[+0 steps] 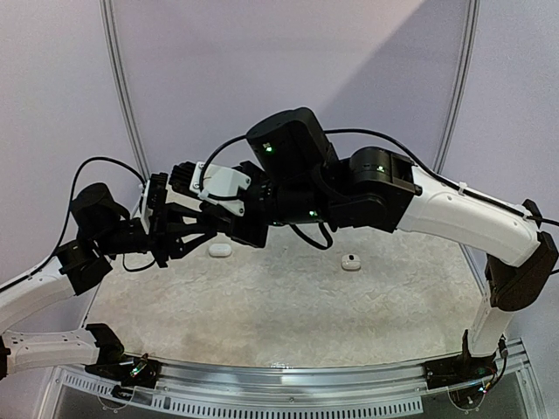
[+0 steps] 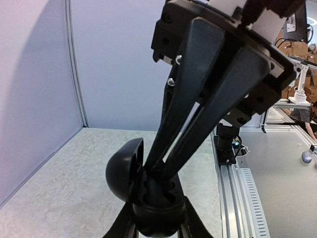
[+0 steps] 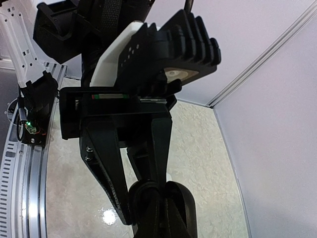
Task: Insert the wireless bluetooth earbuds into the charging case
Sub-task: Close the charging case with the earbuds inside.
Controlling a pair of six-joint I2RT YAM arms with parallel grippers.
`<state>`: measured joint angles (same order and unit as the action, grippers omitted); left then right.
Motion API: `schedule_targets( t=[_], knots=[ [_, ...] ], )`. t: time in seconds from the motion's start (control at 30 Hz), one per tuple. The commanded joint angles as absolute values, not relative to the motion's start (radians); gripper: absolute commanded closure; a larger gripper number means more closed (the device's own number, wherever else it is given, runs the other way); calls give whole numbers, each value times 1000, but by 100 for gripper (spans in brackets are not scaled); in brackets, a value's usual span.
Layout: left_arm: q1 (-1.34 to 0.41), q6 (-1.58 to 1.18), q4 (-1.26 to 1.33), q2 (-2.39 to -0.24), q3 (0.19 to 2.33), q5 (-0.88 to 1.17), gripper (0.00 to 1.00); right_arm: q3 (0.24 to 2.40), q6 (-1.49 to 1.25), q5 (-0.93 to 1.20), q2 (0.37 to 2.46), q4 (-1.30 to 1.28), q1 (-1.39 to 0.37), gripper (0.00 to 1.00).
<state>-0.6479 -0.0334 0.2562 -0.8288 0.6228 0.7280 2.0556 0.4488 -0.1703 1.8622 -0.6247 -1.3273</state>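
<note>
My left gripper and the charging case [image 2: 157, 203] go down and to the right in the top view next, onto the mat between the white things, since it's empty there.
My left gripper [image 2: 158, 220] is shut on a black charging case [image 2: 157, 203] and holds it up above the table with its lid [image 2: 125, 168] swung open to the left. My right gripper [image 2: 157, 174] comes down from above. Its two fingers nearly meet, with the tips inside the case on a small dark round earbud [image 2: 153, 190]. In the top view both grippers meet at the left [image 1: 177, 236]. In the right wrist view my right gripper [image 3: 161, 220] points into the case [image 3: 184, 208], which is held between the left gripper's fingers [image 3: 104, 168].
Two small white oval things lie on the pale mat: one just in front of the grippers [image 1: 220, 250], one further right with a dark spot [image 1: 350, 262]. The metal rail [image 1: 288, 375] runs along the near edge. Walls stand close at the back and the sides.
</note>
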Motion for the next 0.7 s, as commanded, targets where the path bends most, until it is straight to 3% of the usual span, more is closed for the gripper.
schedule_targets(
  t=[0.0, 0.67],
  knots=[
    [-661, -28, 268, -813, 634, 710, 100, 2027, 413, -124, 1878, -665, -1323, 97],
    [-655, -18, 259, -815, 625, 713, 100, 1973, 404, -121, 1861, -640, -1327, 95]
  ],
)
